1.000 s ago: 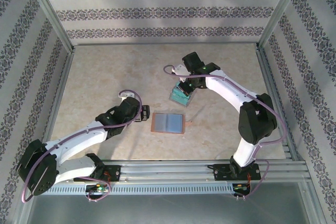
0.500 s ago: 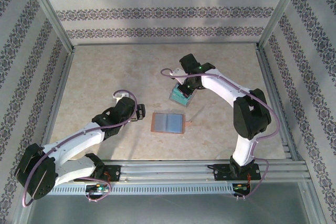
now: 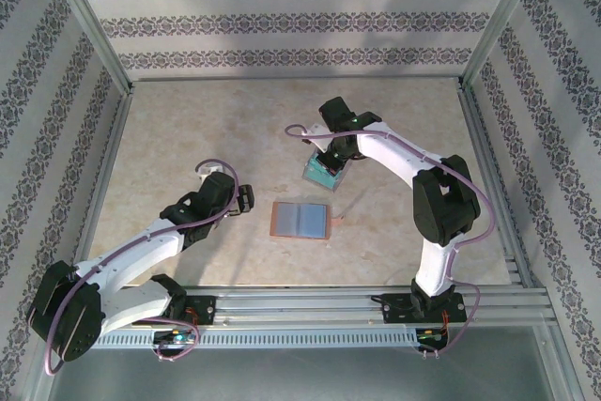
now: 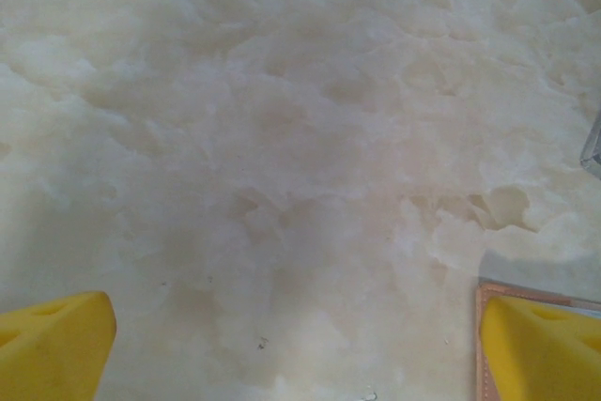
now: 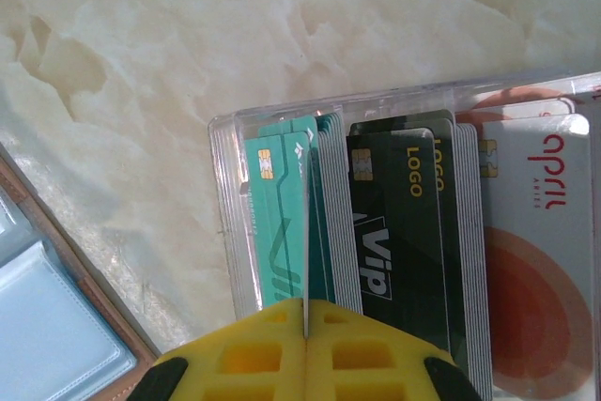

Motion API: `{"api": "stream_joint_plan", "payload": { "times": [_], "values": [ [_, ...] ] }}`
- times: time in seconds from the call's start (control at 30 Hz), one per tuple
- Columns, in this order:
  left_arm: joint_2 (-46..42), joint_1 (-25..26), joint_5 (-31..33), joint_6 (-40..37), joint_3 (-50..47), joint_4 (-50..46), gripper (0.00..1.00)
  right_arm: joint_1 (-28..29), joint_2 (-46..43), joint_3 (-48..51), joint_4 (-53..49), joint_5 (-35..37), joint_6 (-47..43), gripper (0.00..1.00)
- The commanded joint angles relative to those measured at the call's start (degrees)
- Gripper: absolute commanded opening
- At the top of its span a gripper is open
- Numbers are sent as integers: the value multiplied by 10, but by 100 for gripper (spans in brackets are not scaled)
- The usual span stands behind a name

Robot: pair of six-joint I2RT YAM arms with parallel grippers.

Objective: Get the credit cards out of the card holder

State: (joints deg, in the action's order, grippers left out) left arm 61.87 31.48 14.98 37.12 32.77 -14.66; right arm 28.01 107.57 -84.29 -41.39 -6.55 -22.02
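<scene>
The robot's right gripper will next go down toward the teal cards in the clear tray and then release the teal credit card, since the card stands edge-on over their row.
The card holder (image 3: pixel 300 221) lies open and flat on the table, grey-blue panels up, and a corner of it shows in the right wrist view (image 5: pixel 47 326). My right gripper (image 3: pixel 329 159) (image 5: pixel 305 312) is shut on a teal credit card (image 5: pixel 306 223) held edge-on, just over a clear plastic tray (image 5: pixel 225 194). In that tray lie teal cards (image 5: pixel 277 213), a dark card (image 5: pixel 394 232) and a white-and-red card (image 5: pixel 535 260). My left gripper (image 3: pixel 246 200) (image 4: pixel 299 345) stands open above bare table, left of the card holder's edge (image 4: pixel 481 345).
The clear tray (image 3: pixel 322 172) sits just behind and to the right of the card holder. Patterned walls and metal rails (image 3: pixel 103 53) enclose the marble-look table (image 3: pixel 207 129), with open room at the back and left.
My left gripper has drawn back to the left, away from the card holder, still open. My right gripper has moved down over the tray with the card pinched.
</scene>
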Motion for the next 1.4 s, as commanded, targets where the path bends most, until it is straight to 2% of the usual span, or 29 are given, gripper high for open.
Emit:
{"api": "stream_joint_plan", "payload": {
  "times": [0.0, 0.47, 0.93, 1.13, 1.37],
  "values": [
    [-9, -11, -10, 8, -8, -18, 99, 6, 14, -13, -11, -15, -15, 4],
    [-11, -28, -22, 2, -8, -16, 99, 8, 36, -23, -21, -13, -26, 8],
    [-13, -34, -28, 0, -6, -12, 99, 14, 33, -27, -25, 3, -19, 19],
    [-21, -36, -25, -3, -6, -15, 99, 15, 6, -20, -20, 7, -4, 20],
    [-40, -41, -15, -11, -7, -18, 99, 17, -68, 22, 9, 31, 34, 20]
  ]
}}
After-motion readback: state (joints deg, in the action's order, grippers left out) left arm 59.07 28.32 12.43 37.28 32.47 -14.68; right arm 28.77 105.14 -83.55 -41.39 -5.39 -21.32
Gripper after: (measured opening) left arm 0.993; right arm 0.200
